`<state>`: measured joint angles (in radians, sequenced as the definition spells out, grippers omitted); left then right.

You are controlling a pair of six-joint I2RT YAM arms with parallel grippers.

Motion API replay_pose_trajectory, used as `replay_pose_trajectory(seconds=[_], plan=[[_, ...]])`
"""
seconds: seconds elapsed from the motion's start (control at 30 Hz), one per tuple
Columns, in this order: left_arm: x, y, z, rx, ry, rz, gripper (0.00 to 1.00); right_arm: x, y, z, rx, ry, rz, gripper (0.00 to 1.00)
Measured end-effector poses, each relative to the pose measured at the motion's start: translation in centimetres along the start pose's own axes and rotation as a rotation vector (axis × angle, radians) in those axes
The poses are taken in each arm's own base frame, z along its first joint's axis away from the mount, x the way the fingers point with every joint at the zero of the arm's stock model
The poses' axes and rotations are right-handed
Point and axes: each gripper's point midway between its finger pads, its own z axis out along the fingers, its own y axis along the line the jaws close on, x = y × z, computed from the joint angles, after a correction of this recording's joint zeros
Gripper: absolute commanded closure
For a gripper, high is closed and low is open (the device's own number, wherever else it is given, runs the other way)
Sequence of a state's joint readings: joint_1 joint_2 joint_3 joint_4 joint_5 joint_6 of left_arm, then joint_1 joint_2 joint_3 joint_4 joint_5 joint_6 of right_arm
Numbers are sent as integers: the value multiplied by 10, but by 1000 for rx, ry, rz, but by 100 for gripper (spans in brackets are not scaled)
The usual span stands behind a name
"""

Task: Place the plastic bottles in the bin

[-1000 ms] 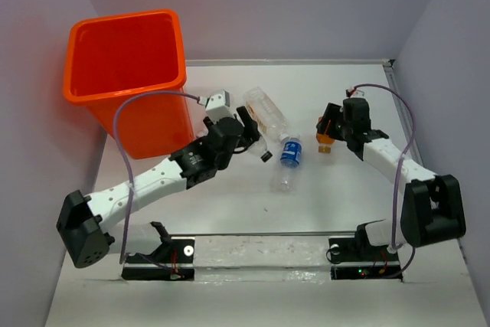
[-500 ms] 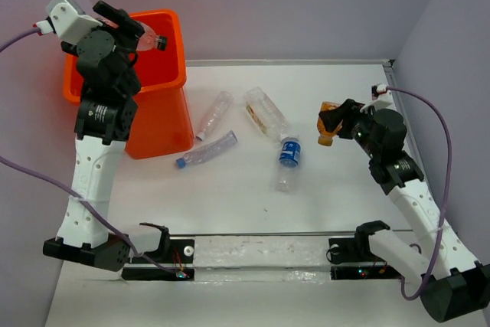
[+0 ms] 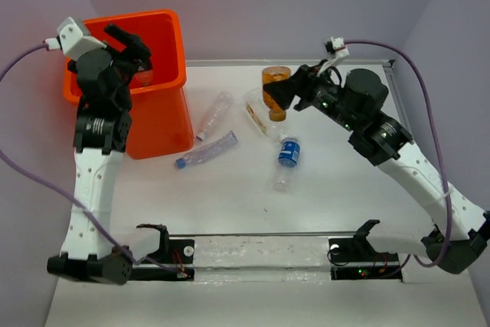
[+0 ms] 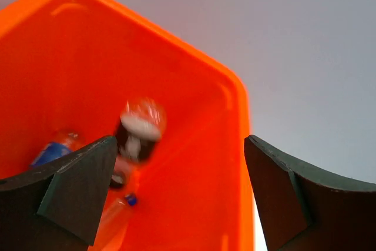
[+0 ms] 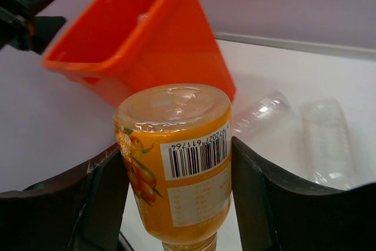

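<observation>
The bin's opening (image 3: pixel 162 45) (image 5: pixel 111 27) is to the left in the top view. I will move my right gripper that way across the bin's rim and let go of the bottle.
The orange bin (image 3: pixel 157 120) stands at the far left. My left gripper (image 3: pixel 132 45) hangs open over it. In the left wrist view a blurred bottle with a dark label (image 4: pixel 140 127) is falling between the jaws into the bin (image 4: pixel 194 163), where two more bottles (image 4: pixel 53 151) lie at the bottom. My right gripper (image 3: pixel 282 91) is shut on an orange-labelled bottle (image 3: pixel 274 86) and holds it in the air above the table's middle. The right wrist view shows that bottle (image 5: pixel 176 168) neck down, clamped between both fingers.
Several bottles lie on the table: a clear one (image 3: pixel 215 112), one with a blue cap (image 3: pixel 205 151), a wide clear one (image 3: pixel 260 116) and a blue-labelled one (image 3: pixel 286 162). The bin also shows in the right wrist view (image 5: pixel 158 39). Walls close the left, back and right.
My left gripper has opened over the bin and let go of its bottle, which drops in. My right arm has lifted the orange-labelled bottle and carried it left.
</observation>
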<state>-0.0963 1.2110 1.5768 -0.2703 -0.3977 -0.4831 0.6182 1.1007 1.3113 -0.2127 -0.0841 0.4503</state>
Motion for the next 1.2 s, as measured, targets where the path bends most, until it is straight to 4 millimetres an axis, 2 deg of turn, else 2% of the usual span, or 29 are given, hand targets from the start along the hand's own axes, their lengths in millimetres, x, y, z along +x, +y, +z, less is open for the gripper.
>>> replay_pose_trajectory(seconds=[0.07, 0.13, 0.23, 0.3, 0.33, 0.4, 0.47, 0.5, 0.53, 0.6, 0.7, 0.87, 0.9, 0.93, 1.03, 1.2], plan=[[-11, -5, -33, 95, -14, -37, 1, -12, 43, 21, -98, -6, -31, 55], [-18, -7, -63, 182, -30, -62, 1, -20, 78, 38, -166, -11, -54, 55], [-8, 0, -106, 291, -21, -79, 1, -23, 123, 66, -246, -14, -94, 55], [12, 10, -133, 359, 4, -84, 1, -28, 145, 85, -278, -27, -116, 56], [24, 15, -140, 377, 25, -82, 1, -34, 157, 97, -294, -43, -124, 56], [62, 29, -150, 400, 108, -74, 1, -47, 178, 120, -332, -95, -139, 58], [101, 43, -155, 398, 207, -67, 1, -52, 190, 143, -350, -132, -146, 59], [124, 52, -157, 392, 266, -67, 1, -56, 194, 152, -358, -156, -147, 59], [137, 58, -159, 381, 304, -68, 1, -57, 197, 167, -364, -183, -150, 59], [174, 75, -168, 361, 407, -76, 1, -50, 199, 188, -369, -209, -146, 59], [198, 86, -178, 353, 474, -97, 1, -27, 193, 220, -366, -227, -132, 58], [226, 94, -184, 349, 548, -127, 1, 12, 183, 268, -356, -296, -97, 57], [232, 96, -185, 347, 566, -131, 1, 16, 183, 272, -357, -305, -93, 54], [235, 97, -185, 344, 577, -133, 1, 26, 182, 280, -359, -323, -86, 34], [241, 97, -188, 347, 601, -139, 1, 43, 182, 290, -356, -341, -94, 1], [243, 93, -188, 361, 615, -148, 1, 35, 195, 282, -372, -386, -121, 0]])
